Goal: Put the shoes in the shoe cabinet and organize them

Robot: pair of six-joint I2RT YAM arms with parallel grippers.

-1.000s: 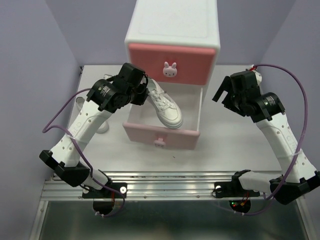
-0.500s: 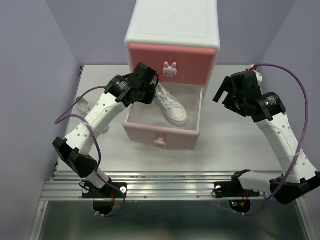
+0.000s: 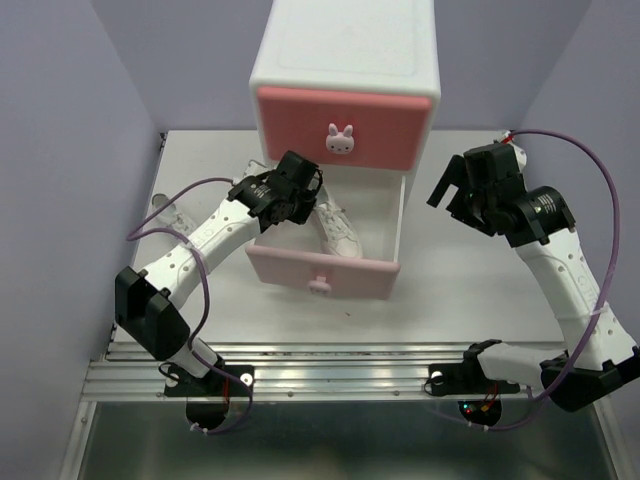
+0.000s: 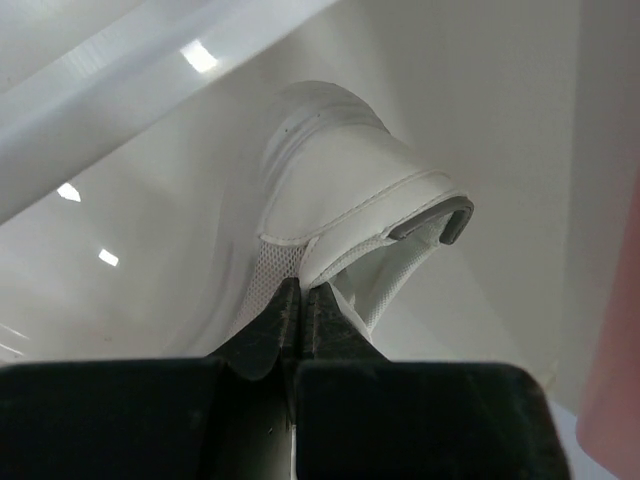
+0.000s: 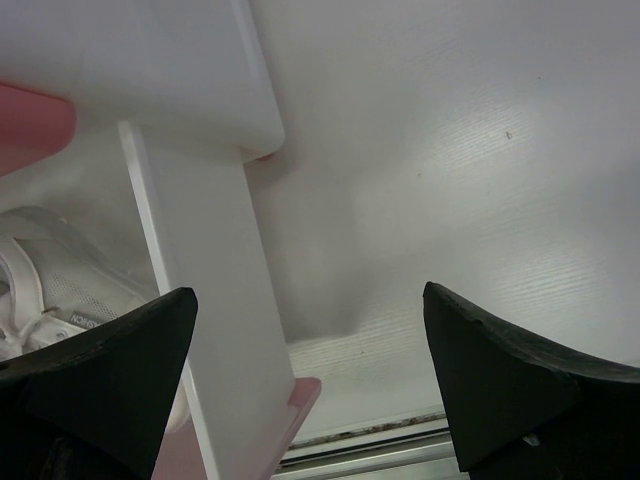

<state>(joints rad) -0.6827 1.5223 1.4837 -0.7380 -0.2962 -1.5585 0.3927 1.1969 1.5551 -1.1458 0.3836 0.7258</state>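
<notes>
My left gripper moves to the right in the top view toward the drawer's middle (image 3: 352,192) next and releases, since the white sneaker lies slanted in the pale pink drawer.
The shoe cabinet (image 3: 345,55) stands at the back, its upper drawer closed and its pale pink lower drawer (image 3: 322,272) pulled open. A white sneaker (image 3: 337,230) lies inside the open drawer. My left gripper (image 3: 300,203) reaches into the drawer and is shut on this shoe's heel collar; the left wrist view shows the jaws (image 4: 301,292) pinching the collar of the white sneaker (image 4: 340,190). My right gripper (image 3: 450,192) is open and empty, to the right of the cabinet (image 5: 310,385). A second white sneaker (image 3: 168,212) lies partly hidden on the table at the left. The orange pair is out of view.
The open drawer's right side wall (image 5: 200,300) stands close to my right gripper's left finger (image 5: 100,370), with the white sneaker (image 5: 60,280) behind it. Purple walls close in on both sides. A metal rail (image 3: 340,365) runs along the table's near edge.
My left gripper has moved right and down with the white sneaker, lowering it into the open lower drawer. The right arm has not moved.
</notes>
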